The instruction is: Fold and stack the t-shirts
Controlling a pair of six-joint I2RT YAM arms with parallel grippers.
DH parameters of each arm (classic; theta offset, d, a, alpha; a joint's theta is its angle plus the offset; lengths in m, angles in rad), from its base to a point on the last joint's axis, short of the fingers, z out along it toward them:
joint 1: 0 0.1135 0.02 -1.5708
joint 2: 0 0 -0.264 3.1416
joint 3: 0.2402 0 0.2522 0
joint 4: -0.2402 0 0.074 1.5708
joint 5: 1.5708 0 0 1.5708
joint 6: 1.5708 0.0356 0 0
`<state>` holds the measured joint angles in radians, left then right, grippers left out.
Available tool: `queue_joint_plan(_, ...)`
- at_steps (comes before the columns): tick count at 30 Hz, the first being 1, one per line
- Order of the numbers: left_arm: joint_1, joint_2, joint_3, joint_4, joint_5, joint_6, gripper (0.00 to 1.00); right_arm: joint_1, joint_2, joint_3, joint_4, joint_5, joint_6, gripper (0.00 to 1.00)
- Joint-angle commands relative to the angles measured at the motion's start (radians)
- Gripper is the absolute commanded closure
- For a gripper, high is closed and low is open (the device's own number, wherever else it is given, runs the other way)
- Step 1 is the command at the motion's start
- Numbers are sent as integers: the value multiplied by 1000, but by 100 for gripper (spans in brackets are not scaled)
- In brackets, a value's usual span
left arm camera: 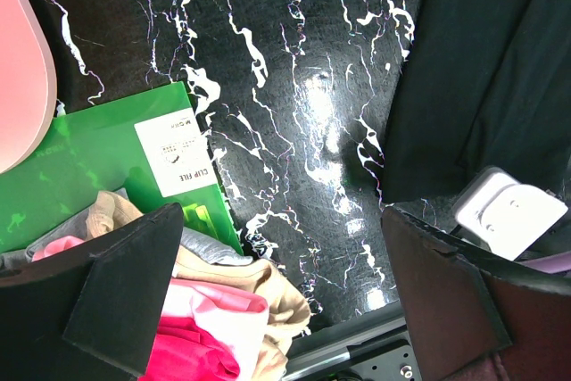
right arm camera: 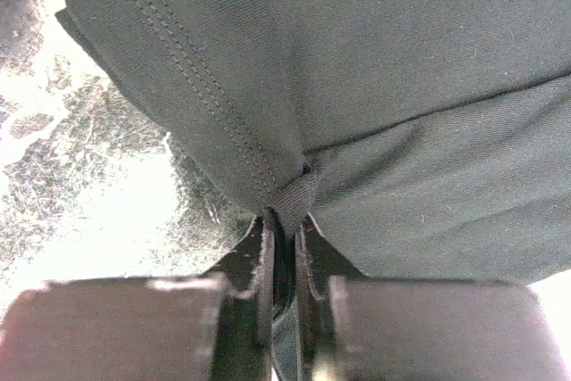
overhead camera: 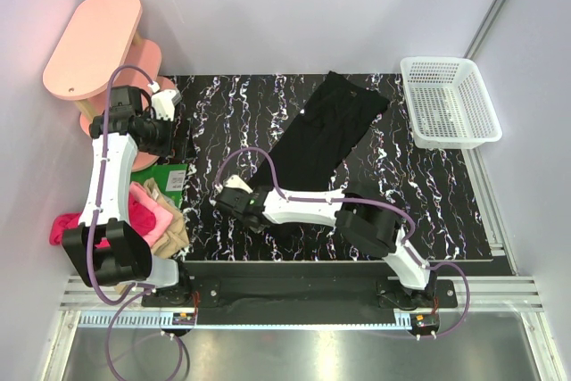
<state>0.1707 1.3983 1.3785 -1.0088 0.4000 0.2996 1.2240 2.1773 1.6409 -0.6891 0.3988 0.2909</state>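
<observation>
The black t-shirt still lies stretched long, and its middle is outward. My right gripper should lift the pinched end outward onto the black t-shirt's middle [overhead camera: 305, 151] and release it there.
A black t-shirt [overhead camera: 326, 136] lies stretched diagonally across the marbled mat [overhead camera: 428, 194]. My right gripper [overhead camera: 243, 195] reaches left along the mat to the shirt's near end. In the right wrist view the right gripper [right arm camera: 285, 216] is shut on a pinch of the black t-shirt [right arm camera: 375, 69] beside its stitched hem. A heap of pink, magenta and tan t-shirts [overhead camera: 153, 216] sits at the mat's left edge, under my left arm. My left gripper [overhead camera: 169, 127] hangs high above it. The left wrist view shows the left gripper [left arm camera: 285, 283] open and holding nothing, above the t-shirt heap [left arm camera: 223, 310].
A flat green packet [overhead camera: 166, 176] with a white label lies beside the heap; its label reads clearly on the packet [left arm camera: 98, 149]. A white mesh basket [overhead camera: 449, 103] stands at the back right. A pink three-tier stand [overhead camera: 94, 42] is at the back left.
</observation>
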Motion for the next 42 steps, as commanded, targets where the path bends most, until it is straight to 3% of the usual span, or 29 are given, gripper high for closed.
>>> queue_joint_plan(1,1,-12,7,19,8,16,1,2,30,-10,-35,-144,45,100)
queue_joint_plan(12,0,-32,11,16,16,22,1,152,-45,192,-262,-179,19,100)
queue_joint_plan(19,0,-36,8,13,20,30,1,169,-171,206,-290,-141,60,100)
queue_joint_plan(25,1,-38,16,9,16,38,1,102,-263,120,-291,-117,62,100)
queue_joint_plan(33,0,-22,17,7,7,42,1,-107,-369,19,-230,-140,1,100)
queue_joint_plan(42,1,-5,25,3,11,47,1,-268,-310,19,-159,-175,-111,100)
